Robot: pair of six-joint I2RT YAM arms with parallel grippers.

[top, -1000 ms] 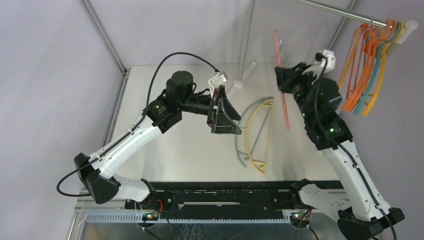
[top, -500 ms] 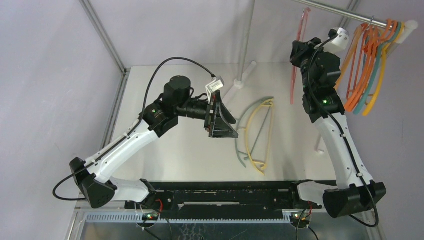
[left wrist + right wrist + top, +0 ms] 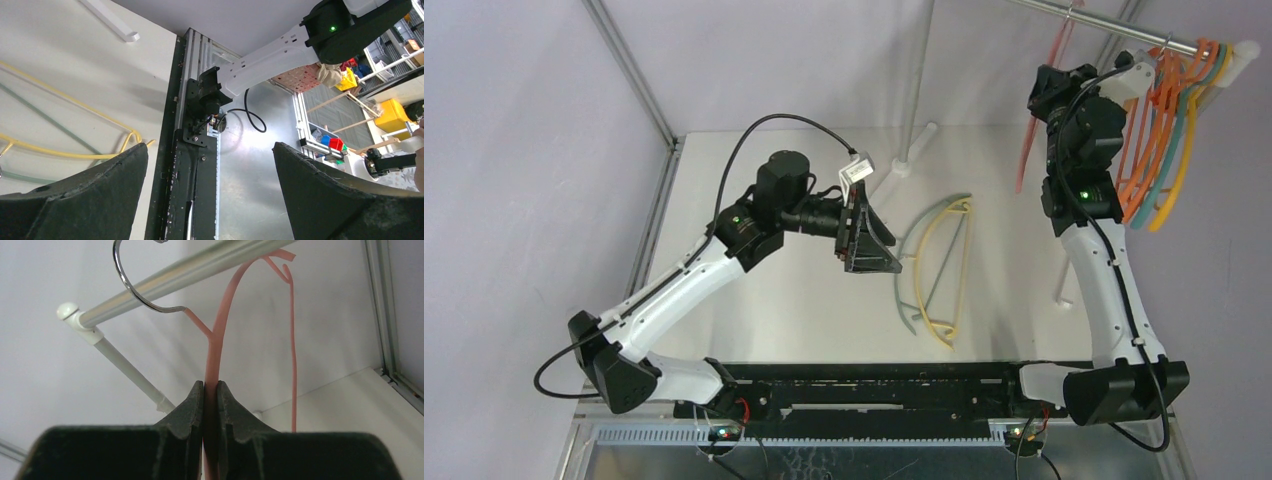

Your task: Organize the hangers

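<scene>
I should slide my right gripper along the bar toward the orange hangers next. Then I should let go of the pink hanger, whose hook curves over the bar (image 3: 1140,32).
My right gripper (image 3: 1052,88) is shut on a pink hanger (image 3: 1032,135) and holds it up at the steel rail (image 3: 1104,22). In the right wrist view the pink hanger (image 3: 216,345) runs up from between my fingertips, and its metal hook (image 3: 131,287) curves over the rail (image 3: 185,275). Several orange, teal and yellow hangers (image 3: 1169,130) hang at the rail's right end. A yellow hanger (image 3: 944,265) and a teal hanger (image 3: 912,250) lie on the table. My left gripper (image 3: 876,240) is open and empty just left of them; the yellow hanger also shows in its view (image 3: 65,150).
The white rack pole (image 3: 916,90) stands on its base (image 3: 904,160) at the back of the table. A white foot of the rack (image 3: 1064,290) sits at the right. A metal frame post (image 3: 629,70) rises at the back left. The black rail (image 3: 874,385) runs along the near edge.
My right arm has lifted the pink hanger up and to the right, from mid-air over the table to the steel rail. The left arm has barely shifted.
</scene>
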